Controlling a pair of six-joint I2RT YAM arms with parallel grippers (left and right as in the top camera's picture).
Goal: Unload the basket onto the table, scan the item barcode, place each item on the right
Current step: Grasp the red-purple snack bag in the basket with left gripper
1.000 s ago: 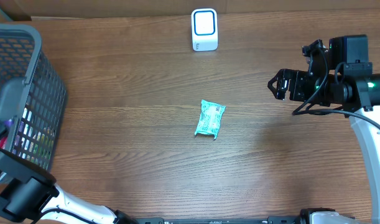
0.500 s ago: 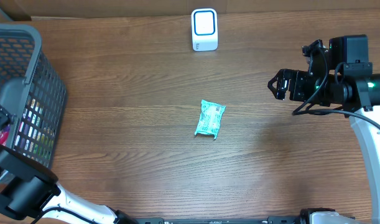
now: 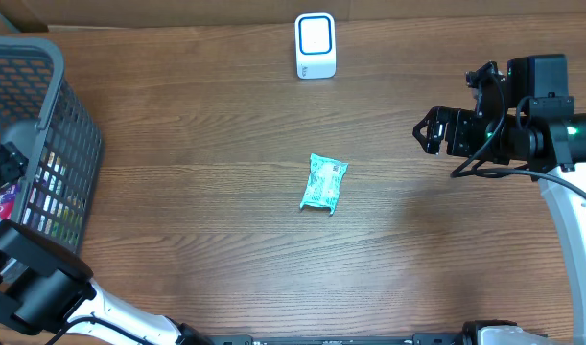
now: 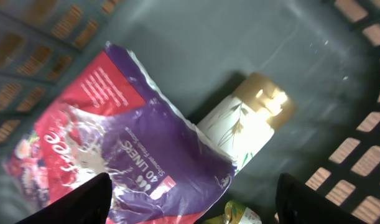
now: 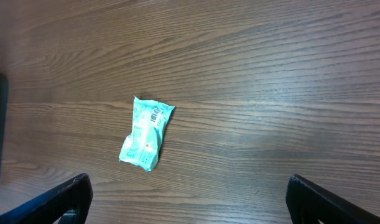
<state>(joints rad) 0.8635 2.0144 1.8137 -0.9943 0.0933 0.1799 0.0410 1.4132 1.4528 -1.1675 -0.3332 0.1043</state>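
Observation:
The packet's purple end (image 3: 7, 195) lies below the left gripper, uncovered between its open fingers, so the robot needs to lower that gripper deeper into the basket (image 3: 77, 115) next and close it on that end.
A small teal packet (image 3: 323, 182) lies flat mid-table, and its printed face with a barcode shows in the right wrist view (image 5: 146, 132). The white barcode scanner (image 3: 316, 45) stands at the table's far edge. My left gripper (image 3: 3, 161) hangs inside the grey basket (image 3: 77, 115), open (image 4: 196, 213) just over a purple and red packet (image 4: 115, 143) and holding nothing. Beside that packet lies a white bottle with a gold cap (image 4: 245, 124). My right gripper (image 3: 429, 131) hovers open over the table's right side (image 5: 196, 211), well apart from the teal packet.
The basket fills the left edge of the table and holds several packaged goods, among them a green-labelled item (image 4: 236, 214) under the left fingers. Its mesh walls (image 4: 357, 155) close in around the left gripper. Bare wood lies between the teal packet and the scanner.
My left gripper has shifted slightly inside the basket and its jaws have widened a little. The right arm and the teal packet have not moved.

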